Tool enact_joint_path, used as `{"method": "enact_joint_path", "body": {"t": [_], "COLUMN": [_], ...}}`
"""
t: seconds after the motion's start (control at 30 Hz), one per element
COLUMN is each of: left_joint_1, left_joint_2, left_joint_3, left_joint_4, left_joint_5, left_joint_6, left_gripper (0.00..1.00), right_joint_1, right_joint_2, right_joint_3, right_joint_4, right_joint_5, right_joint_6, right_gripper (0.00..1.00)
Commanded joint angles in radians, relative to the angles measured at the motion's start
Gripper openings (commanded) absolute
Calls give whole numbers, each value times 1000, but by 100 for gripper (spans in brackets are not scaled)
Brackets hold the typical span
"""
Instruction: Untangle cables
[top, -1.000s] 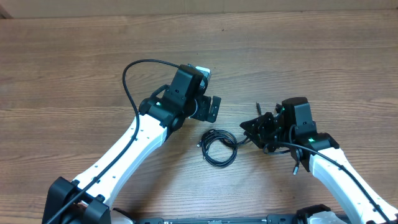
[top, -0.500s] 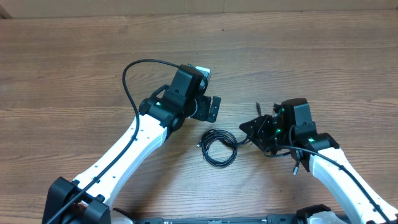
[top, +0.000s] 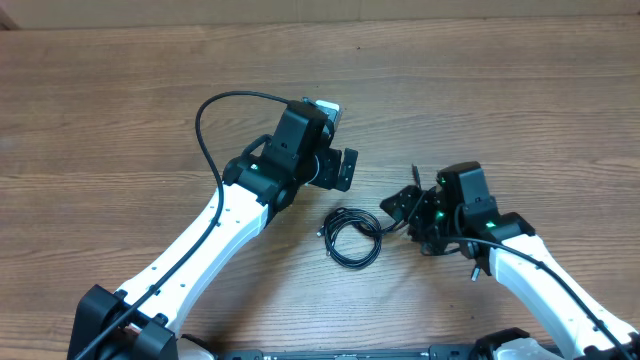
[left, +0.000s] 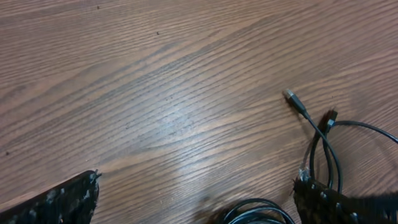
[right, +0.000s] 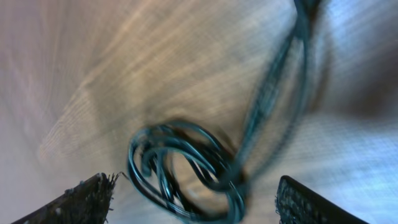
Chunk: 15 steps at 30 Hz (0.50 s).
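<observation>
My left gripper moves back, turns and lowers onto the coil's side farthest from my right gripper next.
The cables lie as a small black coil on the wooden table between the two arms, with a strand running right toward my right gripper. In the blurred right wrist view the coil lies on the table between the wide-apart fingers, and the right gripper is open. My left gripper hovers open just up-left of the coil. Its wrist view shows a silvery plug end, a dark plug and the coil's top at the bottom edge, with the left gripper holding nothing.
The left arm's thick black cable arcs above the table at the left. The bare wooden tabletop stretches out behind both arms. A pale wall edge runs along the far side.
My right gripper's jaws have spread wide and it has shifted slightly left toward the coil. The left arm and the coil have stayed almost still.
</observation>
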Motion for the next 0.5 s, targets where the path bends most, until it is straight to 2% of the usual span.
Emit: {"method": "enact_joint_path", "body": {"t": [0.0,0.07,0.13,0.23,0.33,0.4,0.47], "left_joint_1": [6,9,11,10,10,10,10], "left_joint_2": [-28,-28,-28,-28,-28,-28,-28], "left_joint_3": [21,21,21,21,21,21,21], "left_joint_4": [-31,-59,-102,-183,-275,-318,-327], "left_joint_5": [-8,-10,-2,6,6,31,95], "left_joint_6": [11,10,-54,-161,-338,-484,-571], "left_gripper": [100,100,100,98,94,98,99], "right_joint_1": [12,12,5,-16,-45,-63,-75], "right_joint_2": [23,28,27,24,11,-1,-14], "right_joint_3": [14,14,16,34,66,94,128], "right_joint_4": [24,29,28,4,-37,-59,-92], "right_joint_5": [117,117,116,84,67,60,59], "right_joint_6": [71,76,70,70,61,24,-5], "right_gripper": [84,84,88,89,90,91,91]}}
